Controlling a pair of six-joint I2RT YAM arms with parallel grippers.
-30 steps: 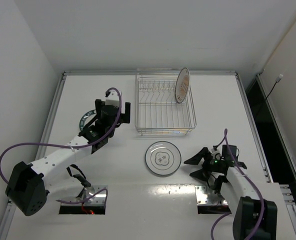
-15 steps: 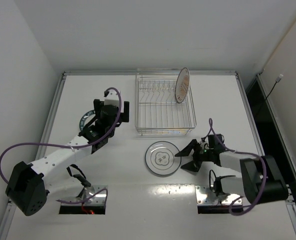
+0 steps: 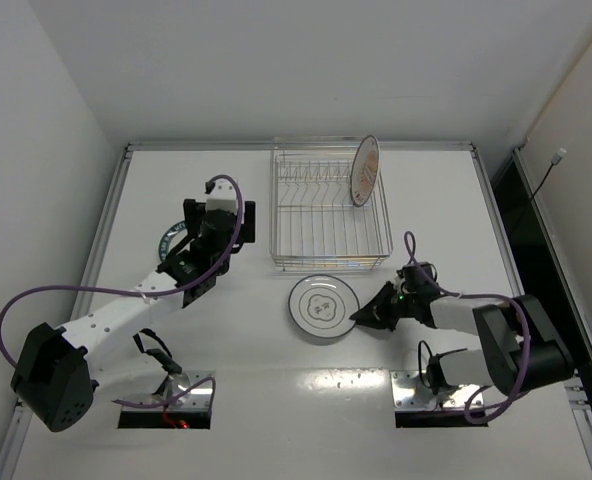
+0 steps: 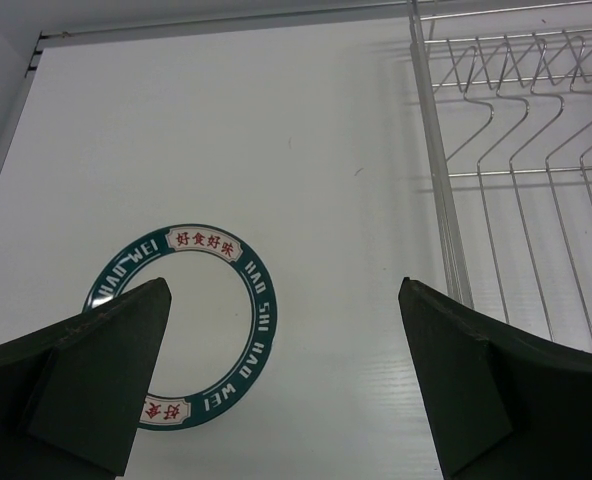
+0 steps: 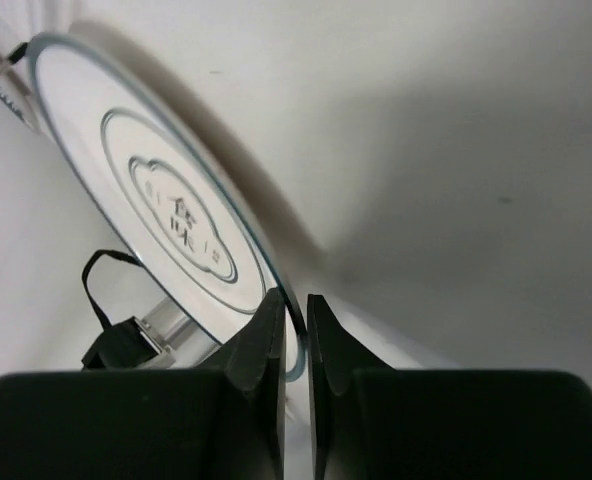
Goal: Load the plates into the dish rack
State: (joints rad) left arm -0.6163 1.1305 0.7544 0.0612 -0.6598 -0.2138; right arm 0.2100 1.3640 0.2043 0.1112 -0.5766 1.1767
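Observation:
My right gripper holds the white plate point(image 3: 322, 307), and the empty slot point(image 3: 343, 186) beside the upright plate is outward of the gripper. Next my gripper will lift outward, turn the plate on edge, lower it and let it go.
A pale grey plate point(image 3: 322, 307) with a dark ring lies just in front of the dish rack point(image 3: 328, 210). My right gripper point(image 3: 359, 317) is shut on its right rim; in the right wrist view the plate point(image 5: 166, 205) edge sits pinched between the two fingers point(image 5: 294, 325). A plate with a thin dark rim and an orange-brown pattern point(image 3: 364, 170) stands upright in the rack's far right slot. The green-rimmed plate point(image 4: 181, 325) lies flat on the table left of the rack point(image 4: 516, 170), partly hidden under my left arm in the top view. My left gripper point(image 3: 219, 212) hangs open above it, empty.
The table's raised metal edge point(image 3: 296, 145) runs along the back and sides. White walls stand close behind and to the left. Purple cables loop from both arms. Two mounting plates point(image 3: 181, 398) sit at the near edge.
My right gripper swung left to the grey plate's right rim and shut on it. The plate has shifted slightly towards the rack. The left arm barely moved.

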